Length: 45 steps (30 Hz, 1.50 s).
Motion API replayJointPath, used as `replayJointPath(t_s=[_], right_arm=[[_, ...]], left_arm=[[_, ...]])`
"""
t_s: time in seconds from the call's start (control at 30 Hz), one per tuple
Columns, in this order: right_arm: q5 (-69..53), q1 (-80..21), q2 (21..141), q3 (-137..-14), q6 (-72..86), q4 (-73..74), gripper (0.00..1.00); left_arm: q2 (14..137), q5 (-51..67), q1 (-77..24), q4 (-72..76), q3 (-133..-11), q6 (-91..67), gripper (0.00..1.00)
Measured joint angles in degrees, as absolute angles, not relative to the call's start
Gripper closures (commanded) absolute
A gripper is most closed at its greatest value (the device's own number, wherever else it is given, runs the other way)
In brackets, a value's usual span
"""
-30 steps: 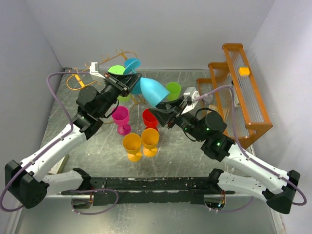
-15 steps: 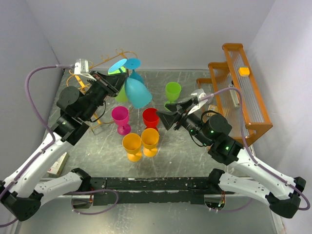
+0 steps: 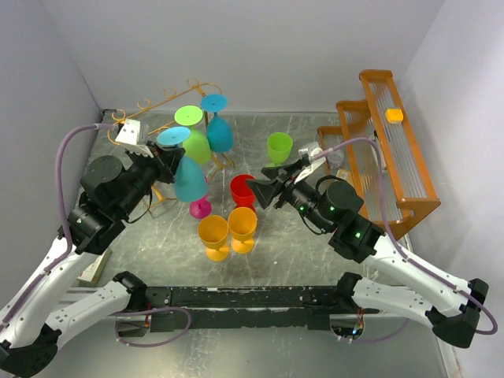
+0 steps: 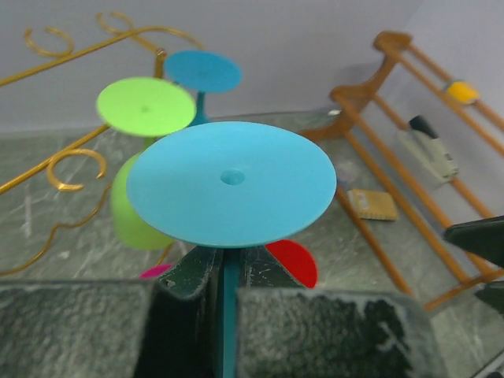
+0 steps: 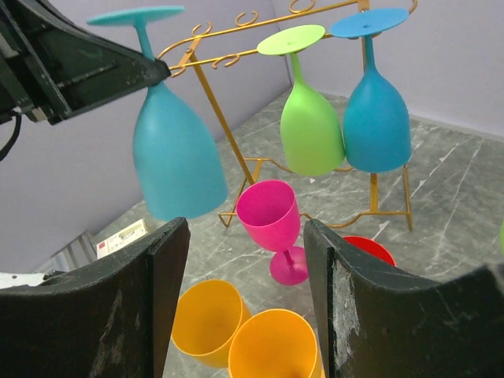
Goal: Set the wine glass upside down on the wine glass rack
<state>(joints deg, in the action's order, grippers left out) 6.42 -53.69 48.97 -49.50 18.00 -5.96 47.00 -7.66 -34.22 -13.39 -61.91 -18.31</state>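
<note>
The bare hook (image 4: 77,168) beside the hanging green glass is outward of my left gripper, which should next lower the glass and slide its stem outward into that loop.
My left gripper (image 3: 168,161) is shut on the stem of a light blue wine glass (image 3: 188,178), held upside down with its foot up, just in front of the gold wire rack (image 3: 169,98). The foot fills the left wrist view (image 4: 231,183). It also shows in the right wrist view (image 5: 175,153). A green glass (image 3: 194,140) and a darker blue glass (image 3: 218,130) hang upside down on the rack. My right gripper (image 3: 258,191) is open and empty above the red glass (image 3: 242,189).
A pink glass (image 3: 198,208), two orange glasses (image 3: 228,231) and a green glass (image 3: 279,147) stand upright on the grey table. A bulky wooden slatted rack (image 3: 386,150) stands at the right. A small box (image 3: 94,266) lies at the left edge.
My left arm has swung left and down, turning the light blue glass from tilted to upside down beside the rack. My right gripper has shifted slightly left.
</note>
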Motion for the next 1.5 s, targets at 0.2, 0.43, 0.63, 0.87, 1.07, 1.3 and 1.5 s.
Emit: replayJointPath(t_s=[0.2, 0.43, 0.63, 0.87, 1.07, 1.3, 1.5], right_arm=[[6.42, -53.69, 50.15, -49.50, 17.96, -7.11, 0.39], [6.50, -53.69, 51.27, -49.50, 17.06, -7.46, 0.38], [7.03, -53.69, 51.48, -49.50, 15.97, -7.51, 0.38], [7.11, -53.69, 52.45, -49.50, 14.72, -8.16, 0.38], [7.11, -53.69, 52.45, -49.43, 14.28, -9.52, 0.38], [7.33, -53.69, 52.18, -49.06, 13.63, -9.58, 0.38], [7.33, -53.69, 51.70, -49.06, 13.21, -9.58, 0.37]], left_arm=[[48.64, -13.21, -34.20, -17.41, -61.25, -18.22, 0.93], [52.53, -14.52, -32.10, -18.22, -60.86, -17.54, 0.93], [50.65, -14.68, -27.03, -15.68, -56.47, -17.08, 0.93], [52.16, -13.63, -24.82, -12.75, -55.96, -16.86, 0.93], [53.21, -12.25, -24.16, -9.65, -55.90, -16.23, 0.93], [54.19, -11.55, -24.01, -8.27, -55.75, -16.05, 0.93], [55.09, -12.03, -23.73, -7.51, -55.29, -16.05, 0.93]])
